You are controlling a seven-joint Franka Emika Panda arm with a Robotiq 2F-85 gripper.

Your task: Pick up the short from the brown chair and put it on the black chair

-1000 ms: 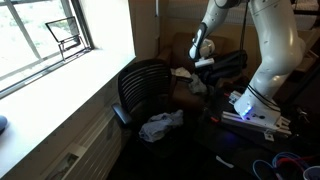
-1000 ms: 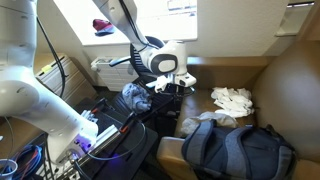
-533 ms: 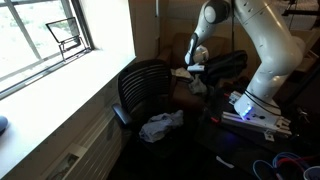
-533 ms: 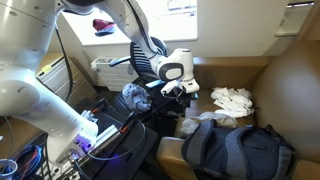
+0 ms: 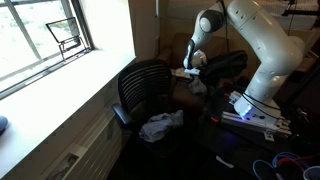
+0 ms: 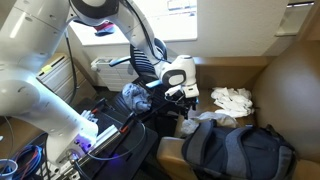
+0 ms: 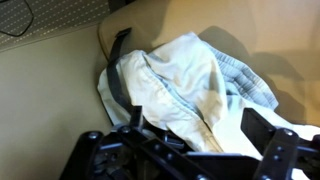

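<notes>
My open fingers should lower to the cream-white folds of the short (image 6: 232, 98) beside the blue-striped cloth, still below them.
The cream-white short (image 7: 180, 85) lies crumpled on the brown chair (image 7: 55, 95), partly over a blue-striped cloth (image 7: 250, 80). In an exterior view the short (image 6: 232, 98) is a pale heap on the brown seat (image 6: 290, 90). My gripper (image 7: 198, 128) is open, with a finger on each side of the short, close above it. It also shows in both exterior views (image 5: 190, 68) (image 6: 186, 95). The black chair (image 5: 140, 85) stands in front of the window and has a light cloth (image 5: 160, 125) on its seat.
A dark backpack (image 6: 235, 150) lies on the brown chair near the short. Another pale cloth (image 6: 190, 125) sits beside it. The robot base (image 5: 255, 108) and cables (image 6: 60, 150) are on a dark stand. A windowsill (image 5: 60, 85) runs behind the black chair.
The arm has swung toward the brown chair and the gripper has come down closer to the short. The clothes have not moved.
</notes>
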